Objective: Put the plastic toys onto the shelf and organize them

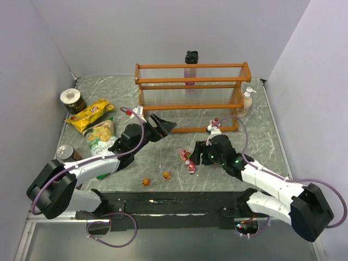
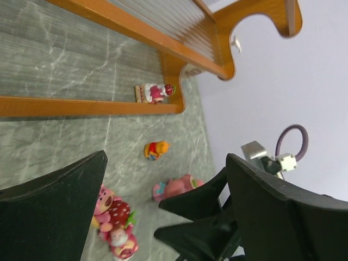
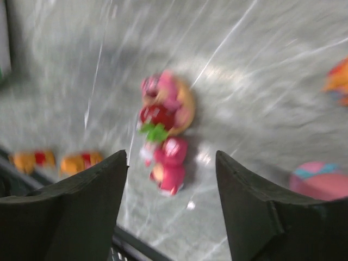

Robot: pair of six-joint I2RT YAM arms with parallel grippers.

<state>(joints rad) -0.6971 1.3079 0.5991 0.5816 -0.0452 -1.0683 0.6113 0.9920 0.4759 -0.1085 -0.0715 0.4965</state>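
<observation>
I will next lower my right gripper and bring it back toward the front edge of the table, onto the nearer pink toy's loose end (image 1: 191,169) (image 3: 169,175), because that end lies clear of the toy beside it.
The shelf (image 1: 190,92) stands at the back of the table, its wooden frame (image 2: 163,38) filling the top of the left wrist view. One pink toy (image 2: 155,92) lies on its bottom rail. Two pink toys (image 1: 188,159) lie together on the table, blurred below my right gripper (image 3: 171,155), which hangs open just above them with nothing between its fingers. Two orange toys (image 1: 146,182) (image 1: 166,175) sit near the front edge. Another orange toy (image 2: 155,149) and a pink one (image 2: 174,187) lie in front of the shelf. My left gripper (image 1: 163,126) is open and empty, near the shelf's left end.
Two chip bags (image 1: 89,114) (image 1: 100,136) and two cans (image 1: 72,99) (image 1: 65,152) sit at the left. A pump bottle (image 1: 248,100) stands by the shelf's right end, and a black object (image 1: 191,56) behind the shelf's middle. Walls close in on three sides.
</observation>
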